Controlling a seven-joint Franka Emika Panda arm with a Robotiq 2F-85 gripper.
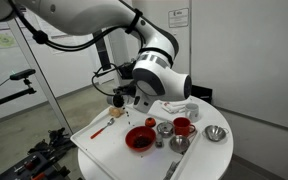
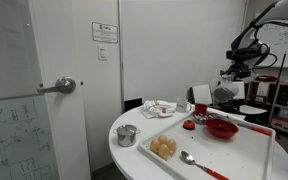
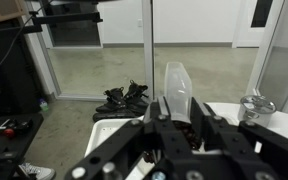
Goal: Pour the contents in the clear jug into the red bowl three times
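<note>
I will next turn my gripper's fingers downward, lower the clear jug [image 3: 175, 84] onto the tray beside the red bowl and let go of it, because the tray is bare there and has room for the jug.
My gripper [image 3: 176, 112] is shut on the clear jug [image 3: 175, 84], a see-through greyish cup with dark bits showing low between the fingers. In an exterior view the gripper [image 1: 122, 99] hangs above the far left part of the white tray [image 1: 102, 150], up and to the left of the red bowl [image 1: 140, 139]. The red bowl [image 2: 221, 128] is wide and shallow with dark bits inside, and it sits on the tray below the gripper [image 2: 225, 92]. The bowl does not show in the wrist view.
Beside the bowl stand a steel cup [image 1: 165, 128], a red mug [image 1: 182, 126], a second steel cup [image 1: 178, 144] and a silver bowl [image 1: 215, 133]. A spoon [image 2: 189, 158], a bowl of round food [image 2: 164, 147] and a small steel pot [image 2: 127, 135] are nearby. Shoes [image 3: 124, 96] lie on the floor.
</note>
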